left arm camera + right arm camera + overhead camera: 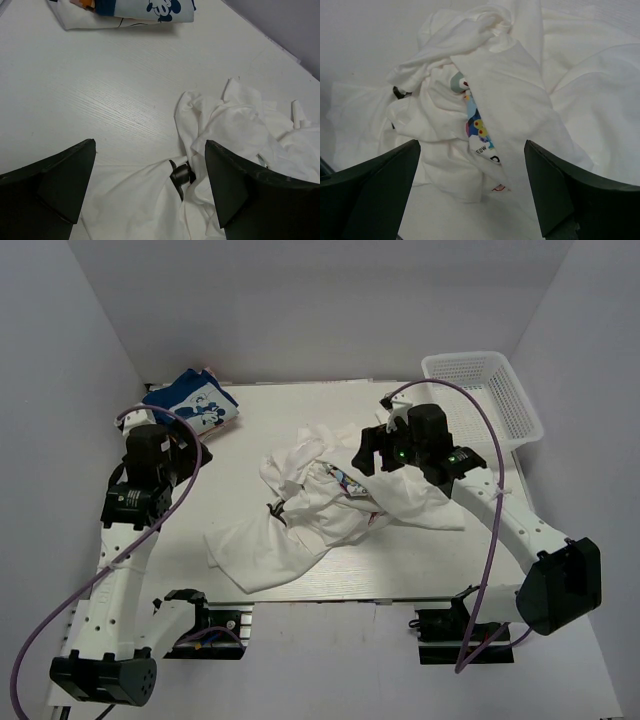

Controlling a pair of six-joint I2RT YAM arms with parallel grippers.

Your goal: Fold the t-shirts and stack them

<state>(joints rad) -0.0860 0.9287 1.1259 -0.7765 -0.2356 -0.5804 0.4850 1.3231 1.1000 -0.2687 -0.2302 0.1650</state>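
I will lower my right gripper to the white fold beside the colourful print point(345, 480) before I fold.
A crumpled heap of white t-shirts point(310, 510) lies mid-table, one spread flat toward the front left point(250, 550). One shirt shows a small colourful print point(477, 127) point(345, 480). A folded blue t-shirt point(190, 400) point(150, 7) with a white cartoon graphic rests at the back left. My right gripper point(372, 455) point(472, 145) hovers open over the heap's right side, above the print, holding nothing. My left gripper point(180, 448) point(150, 147) stands open left of the heap, over the flat shirt's edge, holding nothing.
A white mesh basket point(490, 390) stands at the back right corner. A small black print shows on the heap's left side. White walls close in the table on three sides.
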